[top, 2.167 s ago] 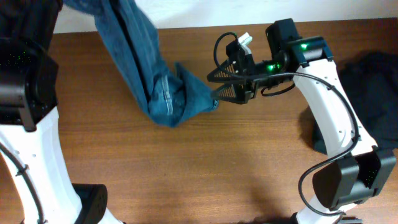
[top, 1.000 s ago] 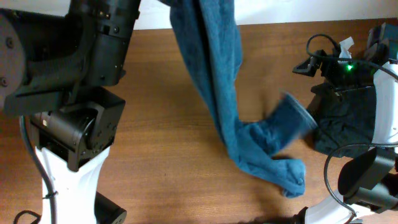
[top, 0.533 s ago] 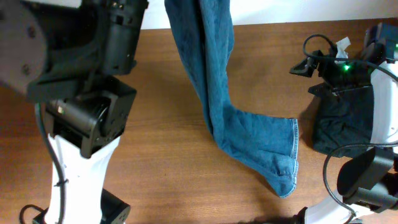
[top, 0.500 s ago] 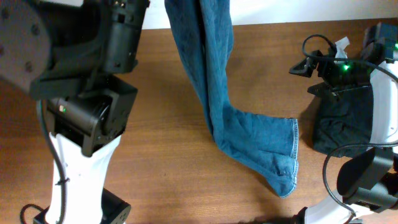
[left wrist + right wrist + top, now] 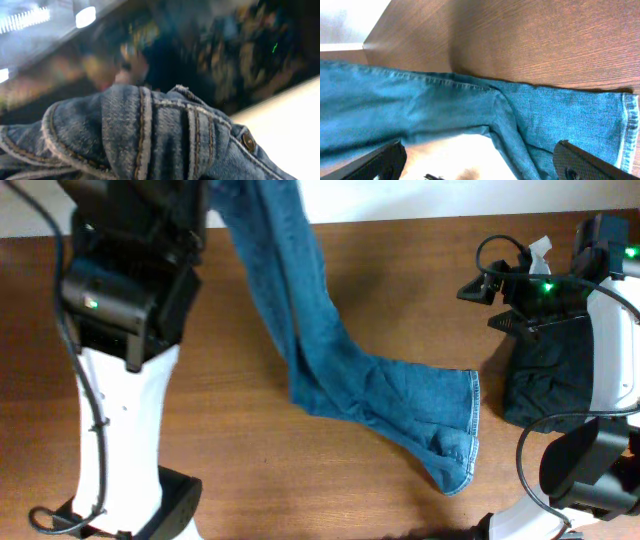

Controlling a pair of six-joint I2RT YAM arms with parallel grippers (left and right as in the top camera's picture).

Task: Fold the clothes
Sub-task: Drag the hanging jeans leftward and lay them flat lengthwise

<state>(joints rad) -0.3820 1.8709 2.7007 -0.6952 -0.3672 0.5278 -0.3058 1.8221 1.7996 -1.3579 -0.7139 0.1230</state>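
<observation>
I will next lower the waistband [image 5: 150,135] to the left in the overhead view with my left gripper, as it hangs high while the hem lies on the wood.
The blue denim jeans [image 5: 300,330] hang from above the table's far edge. One leg trails down to the wood, and its hem [image 5: 470,430] lies at the front right. In the left wrist view the waistband [image 5: 150,135] and a metal button [image 5: 247,141] fill the bottom, hiding my left gripper's fingers, which are shut on the denim. The raised left arm [image 5: 130,280] stands at the left. My right gripper [image 5: 487,288] hovers open at the right, apart from the jeans [image 5: 445,105]. Its fingers [image 5: 585,162] are spread wide with nothing between them. The black garment [image 5: 550,380] lies bunched under the right arm.
The brown wooden table [image 5: 250,480] has its far edge against a white wall [image 5: 420,198]. The right arm's base [image 5: 590,470] and cables [image 5: 500,255] stand at the right edge. The left arm's white column [image 5: 120,430] rises at the front left.
The left arm has swung back and to the left, carrying the upper jeans leftward. The lower leg has spread out on the table. The right arm has moved to the right and down.
</observation>
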